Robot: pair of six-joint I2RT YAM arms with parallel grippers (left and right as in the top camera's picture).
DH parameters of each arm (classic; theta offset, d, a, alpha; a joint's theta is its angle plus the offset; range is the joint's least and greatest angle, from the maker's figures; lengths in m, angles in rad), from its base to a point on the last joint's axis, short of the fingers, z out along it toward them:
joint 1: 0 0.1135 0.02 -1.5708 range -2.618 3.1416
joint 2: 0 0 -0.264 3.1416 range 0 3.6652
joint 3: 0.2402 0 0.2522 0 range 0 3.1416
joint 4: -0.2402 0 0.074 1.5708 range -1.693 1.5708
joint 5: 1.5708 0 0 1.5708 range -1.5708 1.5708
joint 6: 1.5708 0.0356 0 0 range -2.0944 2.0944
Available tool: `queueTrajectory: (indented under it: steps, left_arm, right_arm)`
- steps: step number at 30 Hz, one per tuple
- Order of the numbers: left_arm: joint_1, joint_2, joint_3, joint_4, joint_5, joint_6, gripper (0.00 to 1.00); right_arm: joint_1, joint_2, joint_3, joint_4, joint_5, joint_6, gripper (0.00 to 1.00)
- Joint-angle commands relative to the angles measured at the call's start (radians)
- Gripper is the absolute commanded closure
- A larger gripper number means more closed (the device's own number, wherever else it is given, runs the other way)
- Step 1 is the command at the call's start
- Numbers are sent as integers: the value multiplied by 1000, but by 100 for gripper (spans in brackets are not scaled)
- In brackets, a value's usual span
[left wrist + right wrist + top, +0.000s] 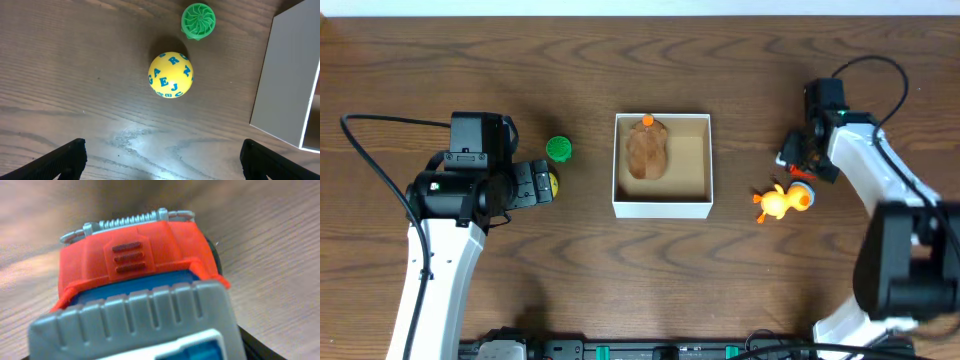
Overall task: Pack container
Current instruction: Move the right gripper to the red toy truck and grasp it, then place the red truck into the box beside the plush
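I should next lift the toy truck over the container's side with my right gripper, then lower it beside the brown toy, where the container's tan bottom is still bare [687, 161].
The container [660, 208], a low white box with a tan bottom, sits mid-table and holds a brown toy [647, 152]. Its white wall shows in the left wrist view [285, 75]. My left gripper [542, 183] [162, 162] is open and empty. A yellow ball with blue letters [170, 75] lies just ahead of its fingers, partly hidden under them in the overhead view [552, 182]. A green round toy [558, 149] [198, 20] lies beyond. My right gripper [800, 165] is shut on a red, blue and grey toy truck [140, 280], which hides most of its fingers.
An orange duck toy [775, 203] lies on the wood table just in front of the right gripper. Black cables run from both arms. The table's far edge meets a pale strip at the top of the overhead view.
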Motion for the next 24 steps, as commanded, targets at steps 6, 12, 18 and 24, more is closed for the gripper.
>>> queueTrajectory:
  steps: [6,12,18,24]
  left_arm:
    - [3,1,19,-2,-16,8,2]
    - [3,1,19,-2,-16,8,2]
    - [3,1,19,-2,-16,8,2]
    - [3,1,19,-2,-16,8,2]
  right_arm:
    - [229,-347,62,-10,-85,37,65]
    - [467,-366,54,16,-42,161,69]
    - [617,-216,42,70,43,238,66]
    - [638,-36,42,152,132,277,59]
